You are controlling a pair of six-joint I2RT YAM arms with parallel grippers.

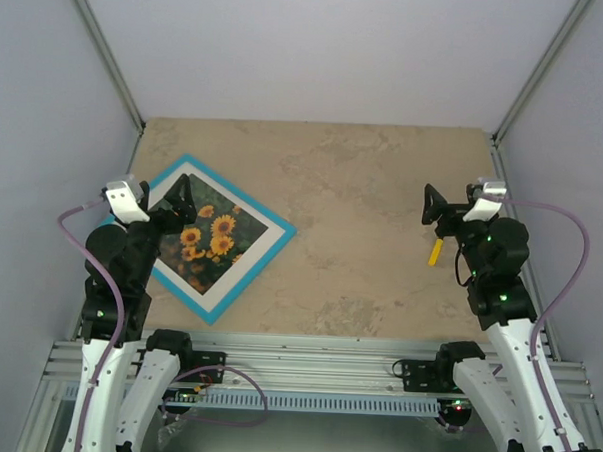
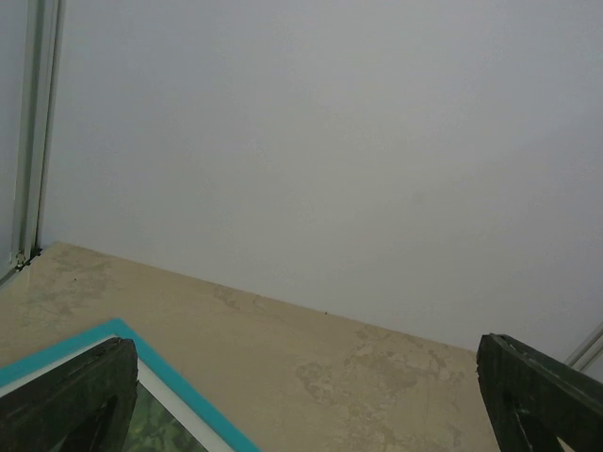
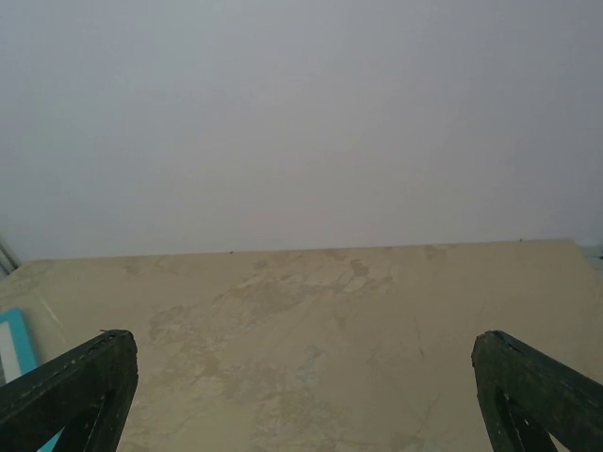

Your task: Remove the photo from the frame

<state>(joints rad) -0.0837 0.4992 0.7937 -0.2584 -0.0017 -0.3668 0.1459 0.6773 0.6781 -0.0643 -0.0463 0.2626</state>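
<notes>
The right gripper swings to the left in the top view next and tilts down onto the frame's nearest turquoise corner (image 1: 290,229), because that corner lies uncovered.
The frame (image 1: 242,193), with its thin turquoise border, lies flat and turned like a diamond on the left of the table. Inside it, behind a white mat (image 1: 266,234), sits the photo (image 1: 216,237) of orange-yellow blooms on dark leaves. My left gripper (image 1: 177,206) hovers open over the frame's left part, covering that side of the photo. In the left wrist view the frame's blue edge (image 2: 174,391) and a corner of the photo (image 2: 160,428) show beside the left finger (image 2: 71,400). My right gripper (image 1: 434,214) is open above the table on the right, by a small yellow object, well away from the frame.
The beige stone-patterned tabletop (image 1: 372,219) is boxed in by white walls at the back and both sides. An aluminium rail (image 1: 306,361) carrying the arm bases runs along the near edge. A sliver of the frame's corner (image 3: 14,339) shows at the left of the right wrist view.
</notes>
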